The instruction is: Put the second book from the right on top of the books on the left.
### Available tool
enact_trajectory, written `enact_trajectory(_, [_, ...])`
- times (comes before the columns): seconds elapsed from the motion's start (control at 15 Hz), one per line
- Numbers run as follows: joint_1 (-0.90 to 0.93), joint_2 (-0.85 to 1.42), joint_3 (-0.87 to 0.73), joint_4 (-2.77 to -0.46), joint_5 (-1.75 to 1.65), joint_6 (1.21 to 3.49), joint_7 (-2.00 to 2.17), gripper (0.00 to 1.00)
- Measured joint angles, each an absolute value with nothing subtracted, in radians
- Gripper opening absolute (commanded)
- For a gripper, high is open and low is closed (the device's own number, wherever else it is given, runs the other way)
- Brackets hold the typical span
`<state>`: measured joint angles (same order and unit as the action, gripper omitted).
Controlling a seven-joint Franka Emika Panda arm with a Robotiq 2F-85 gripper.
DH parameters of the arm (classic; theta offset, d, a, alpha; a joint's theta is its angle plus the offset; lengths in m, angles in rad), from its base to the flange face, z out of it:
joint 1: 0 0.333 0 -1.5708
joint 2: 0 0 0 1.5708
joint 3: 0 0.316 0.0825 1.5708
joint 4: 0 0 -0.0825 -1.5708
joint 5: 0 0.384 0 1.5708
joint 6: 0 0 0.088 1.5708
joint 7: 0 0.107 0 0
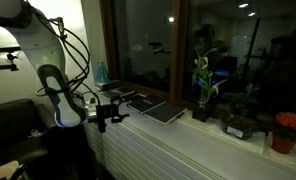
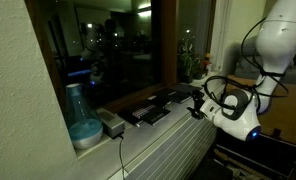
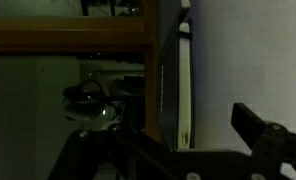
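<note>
I will move my gripper outward until my open fingers are on both sides of the dark book's white page edge [image 1: 138, 107] [image 3: 185, 115], then close, because that page edge is ahead between my fingers.
Several dark books lie flat in a row on the window sill [image 1: 203, 128]. In both exterior views I see a large dark book [image 1: 168, 112] [image 2: 178, 97] at one end, and a book beside it [image 1: 140, 102] [image 2: 148, 112]. More books [image 1: 116, 94] [image 2: 145, 112] lie toward the blue vase. My gripper [image 1: 112, 113] [image 2: 199, 103] hovers just off the sill's front edge near the books, open and empty. In the wrist view a dark book with a white page edge [image 3: 174, 85] lies ahead between the gripper's [image 3: 168, 145] fingers, apart from them.
A blue vase [image 1: 100, 72] [image 2: 83, 125] stands at one end of the sill. Potted plants [image 1: 204, 90] and a red-flowered pot [image 1: 285, 130] stand at the other end. The window glass is close behind the books. A cable [image 2: 121, 155] hangs over the sill edge.
</note>
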<state>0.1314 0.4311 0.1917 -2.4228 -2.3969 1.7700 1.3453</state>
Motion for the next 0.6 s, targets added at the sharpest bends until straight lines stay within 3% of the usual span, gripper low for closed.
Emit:
enact_trajectory(0.47, [0.116, 0.458, 0.184, -2.356, -2.444, 1.772, 1.350, 1.00])
enact_trajectory(0.53, [0.116, 0.464, 0.184, -2.346, -2.447, 1.772, 1.350, 0.97])
enact_trajectory(0.6, [0.116, 0.472, 0.184, -2.335, -2.450, 1.773, 1.350, 0.74])
